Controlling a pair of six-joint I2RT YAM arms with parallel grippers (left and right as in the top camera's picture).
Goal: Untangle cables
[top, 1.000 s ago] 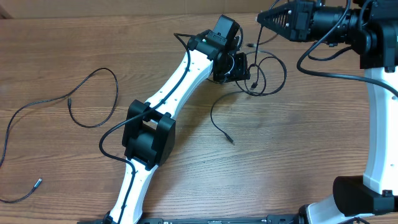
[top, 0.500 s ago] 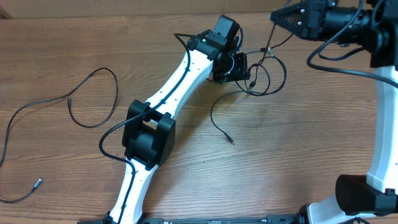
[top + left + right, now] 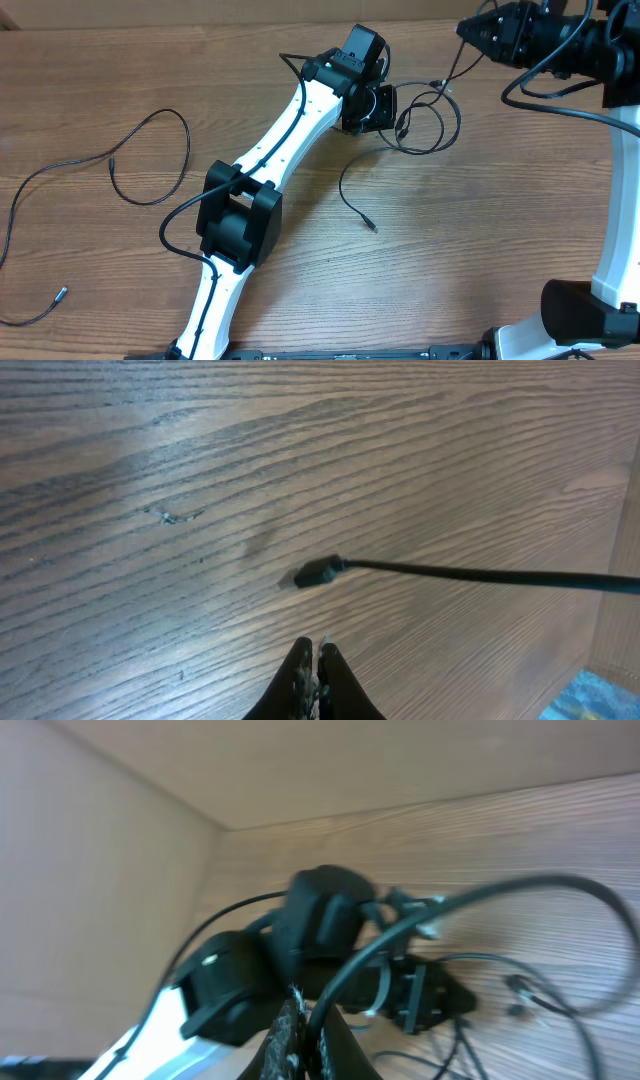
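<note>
The bare wood [image 3: 478,135] beside the tangle is lower down and toward my base, so I should next pull my right gripper down and back to release the black cable.
A tangle of thin black cables [image 3: 432,122] loops on the wooden table just right of my left gripper [image 3: 393,110]. That gripper is shut with nothing showing between its fingers; in its wrist view [image 3: 315,651] a small plug tip [image 3: 318,572] lies on the wood just ahead, its cord running off right. My right gripper [image 3: 464,28] is raised at the back right and is shut on one cable [image 3: 440,915], which runs from its fingers [image 3: 318,1012] down to the tangle. A tail of cable ends in a plug [image 3: 372,228] nearer the front.
A separate long black cable [image 3: 150,160] sprawls at the left, one end [image 3: 61,293] near the front left. The left arm [image 3: 270,150] crosses the table diagonally. The right arm's post [image 3: 615,200] stands at the right edge. A cardboard wall [image 3: 110,870] runs behind.
My right gripper has moved right and back with the cable in it, drawing that strand out of the tangle. The left arm has not moved.
</note>
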